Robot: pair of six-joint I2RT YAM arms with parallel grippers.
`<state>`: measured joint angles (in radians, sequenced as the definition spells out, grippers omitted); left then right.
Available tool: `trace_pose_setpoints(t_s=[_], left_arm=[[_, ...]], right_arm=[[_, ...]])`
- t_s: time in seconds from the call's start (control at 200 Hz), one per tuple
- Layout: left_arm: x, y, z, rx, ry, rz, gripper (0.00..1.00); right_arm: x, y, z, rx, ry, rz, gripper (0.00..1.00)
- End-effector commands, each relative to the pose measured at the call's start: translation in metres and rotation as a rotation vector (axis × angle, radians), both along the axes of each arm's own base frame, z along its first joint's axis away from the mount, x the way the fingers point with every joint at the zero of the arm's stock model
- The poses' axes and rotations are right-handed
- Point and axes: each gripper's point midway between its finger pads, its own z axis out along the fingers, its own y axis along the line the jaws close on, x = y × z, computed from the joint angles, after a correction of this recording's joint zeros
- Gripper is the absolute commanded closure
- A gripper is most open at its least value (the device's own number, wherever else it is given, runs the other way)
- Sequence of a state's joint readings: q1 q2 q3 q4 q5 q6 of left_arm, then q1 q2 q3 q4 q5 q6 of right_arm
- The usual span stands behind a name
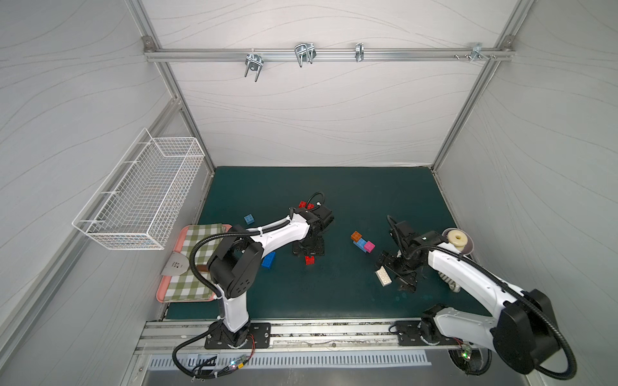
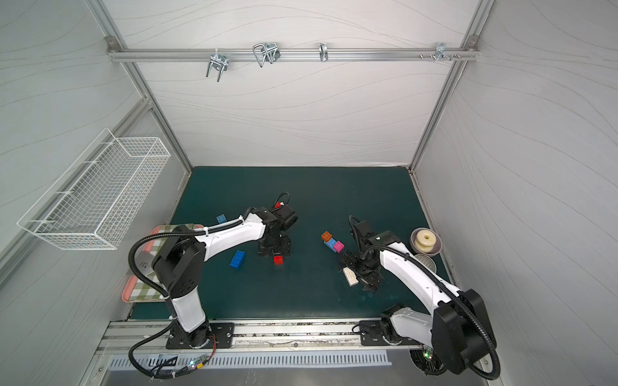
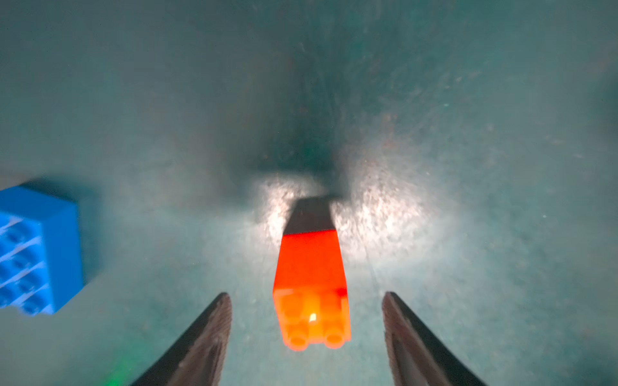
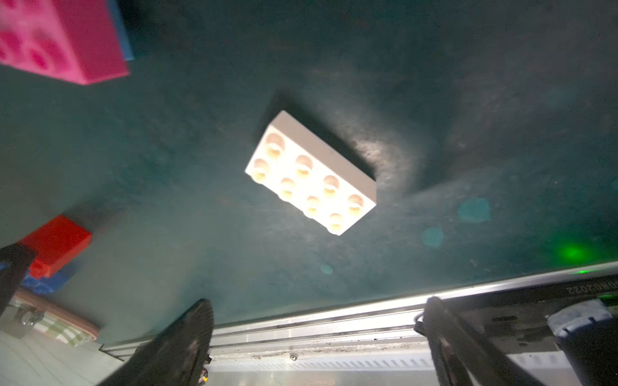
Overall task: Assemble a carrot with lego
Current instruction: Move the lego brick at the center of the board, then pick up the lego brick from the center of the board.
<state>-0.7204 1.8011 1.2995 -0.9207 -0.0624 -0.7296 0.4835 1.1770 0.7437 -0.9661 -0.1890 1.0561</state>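
Note:
I will next turn my right gripper, lower it onto the short ends of the white brick (image 1: 383,276) (image 4: 311,173) and close it. The brick lies below it, at a slant to the open fingers.
The lego lies loose on the green mat; no carrot stack is in view. My left gripper (image 1: 309,255) hangs open over a red brick (image 1: 310,260). In the left wrist view that red brick (image 3: 311,284) stands between the fingertips, touching neither, and the left gripper (image 3: 306,295) holds nothing. My right gripper (image 1: 398,269) is open above the white brick (image 1: 383,276), which lies free ahead of the right gripper (image 4: 318,301) as the white brick (image 4: 311,173). Orange (image 1: 356,236) and pink (image 1: 369,246) bricks sit on a blue one (image 1: 360,244).
More red bricks (image 1: 306,205) lie behind the left wrist, with a small blue brick (image 1: 248,219) and a longer blue brick (image 1: 268,259) to the left. A pink tray (image 1: 162,287) with checked cloth, a wall basket (image 1: 140,197), and a bowl (image 1: 468,249) line the sides.

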Motion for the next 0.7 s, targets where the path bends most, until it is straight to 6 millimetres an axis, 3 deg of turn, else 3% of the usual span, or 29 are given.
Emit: trace_pose_setpoints(t_s=[0.0,0.345,0.695], left_arm=[[0.006,0.005,0.027,-0.007,-0.056,0.021,0.26],[-0.002,0.014,0.035,-0.008,-0.068,0.041,0.24],[-0.005,0.02,0.038,-0.004,-0.082,0.054,0.23]], right_arm=[[0.004,-0.008,-0.009,-0.049,0.02,-0.153,0.01],[0.019,-0.012,-0.023,-0.103,0.033,-0.365,0.01],[0.032,-0.012,-0.039,-0.136,0.002,-0.413,0.01]])
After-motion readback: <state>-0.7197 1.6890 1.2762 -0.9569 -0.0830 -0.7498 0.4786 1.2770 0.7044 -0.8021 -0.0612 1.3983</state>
